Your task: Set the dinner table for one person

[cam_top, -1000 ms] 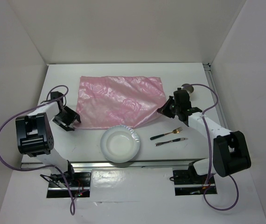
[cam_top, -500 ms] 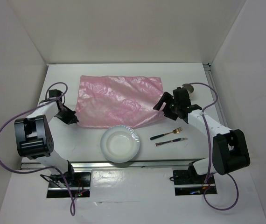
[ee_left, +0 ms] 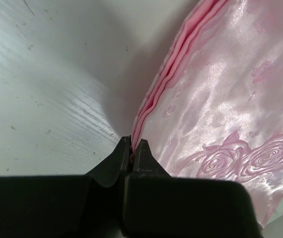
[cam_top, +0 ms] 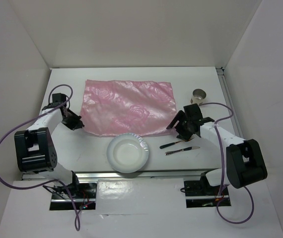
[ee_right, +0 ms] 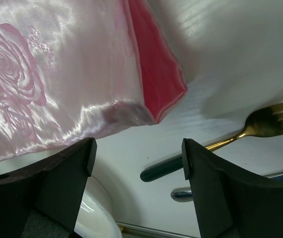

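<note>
My right gripper eases down, open, toward the cloth next and closes on the near folded corner (cam_top: 173, 132) (ee_right: 156, 110), since my left gripper already holds the opposite edge.
The pink rose-patterned cloth (cam_top: 126, 106) lies spread on the white dinner table (cam_top: 97, 148). My left gripper (cam_top: 77, 122) is at the cloth's left edge. In the left wrist view its jaws (ee_left: 133, 146) are shut on the folded pink layers (ee_left: 151, 109). My right gripper (cam_top: 181, 128) hovers open just off the cloth's near right corner (ee_right: 154, 96), above the fork. Nothing sits between its fingertips (ee_right: 137, 153). A white plate (cam_top: 127, 152) sits at the near edge, with a gold fork with a dark handle (cam_top: 177, 142) and a knife (cam_top: 182, 150) to its right.
A small cup (cam_top: 198, 95) stands at the right, beyond the right gripper. White walls enclose the table on the back and sides, and a metal rail (cam_top: 228, 104) runs along its right edge. The plate's rim (ee_right: 94, 213) shows below the right gripper.
My left gripper moved in to the cloth's left edge and shut on it. My right gripper opened, let go of the cloth's right corner and drew back toward the fork, uncovering the cup.
</note>
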`<state>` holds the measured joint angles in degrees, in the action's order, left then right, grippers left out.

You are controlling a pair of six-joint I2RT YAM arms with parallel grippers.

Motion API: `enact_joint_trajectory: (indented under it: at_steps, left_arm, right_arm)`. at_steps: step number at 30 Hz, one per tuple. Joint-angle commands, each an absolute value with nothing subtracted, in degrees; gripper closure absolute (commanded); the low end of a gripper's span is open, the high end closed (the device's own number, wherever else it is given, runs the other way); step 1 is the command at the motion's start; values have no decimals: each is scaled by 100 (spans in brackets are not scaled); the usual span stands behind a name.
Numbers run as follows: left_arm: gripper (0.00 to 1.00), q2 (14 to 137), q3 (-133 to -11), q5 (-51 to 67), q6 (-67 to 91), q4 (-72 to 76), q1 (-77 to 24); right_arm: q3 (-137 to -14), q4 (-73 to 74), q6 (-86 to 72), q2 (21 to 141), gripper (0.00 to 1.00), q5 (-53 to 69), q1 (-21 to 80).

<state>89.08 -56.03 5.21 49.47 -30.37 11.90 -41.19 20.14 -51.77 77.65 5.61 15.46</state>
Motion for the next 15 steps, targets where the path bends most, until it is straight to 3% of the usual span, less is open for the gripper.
enact_joint_trajectory:
  at_steps: [1,4,8,15]
  left_arm:
    - [100,8885,-5722,580,4887,-2962,1125]
    - [100,8938,-5722,580,4887,-2962,1072]
    - [100,8938,-5722,580,4887,-2962,1072]
    - [100,8938,-5722,527,4887,-2962,1072]
  right_arm:
    - [-3973,1768,-5484,7620,18,676,1512]
    - [-3920,1574,-5563,7874,18,677,1512]
    - [-3858,1021,-5563,8041,27,677,1460]
    - [-4166,1036,-5571,8568,29,615,1459]
